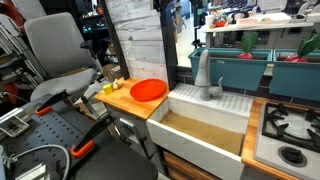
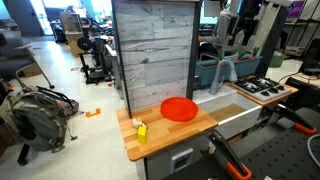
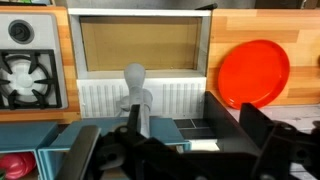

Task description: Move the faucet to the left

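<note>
My gripper lowers and shifts sideways around the faucet's tall neck (image 1: 203, 71) (image 3: 136, 82) next, since it stands below the fingers and left of the middle between them in the wrist view.
The faucet (image 1: 204, 76) is a grey tap with a tall neck and a curved spout, standing at the back rim of the white sink (image 1: 200, 120). It shows in both exterior views (image 2: 224, 72). In the wrist view the faucet (image 3: 137, 98) stands just beside one dark finger of my gripper (image 3: 175, 114). The gripper is open and empty, with its fingers apart, on the far side of the faucet from the sink basin (image 3: 140, 45). In an exterior view the arm (image 2: 240, 28) hangs above and behind the faucet.
A red plate (image 1: 148, 90) lies on the wooden counter (image 1: 125, 100) beside the sink; it also shows in the wrist view (image 3: 253, 72). A stove top (image 1: 290, 128) is on the sink's other side. A grey plank wall (image 2: 155, 55) stands behind the counter, and teal bins (image 1: 250, 68) behind the sink.
</note>
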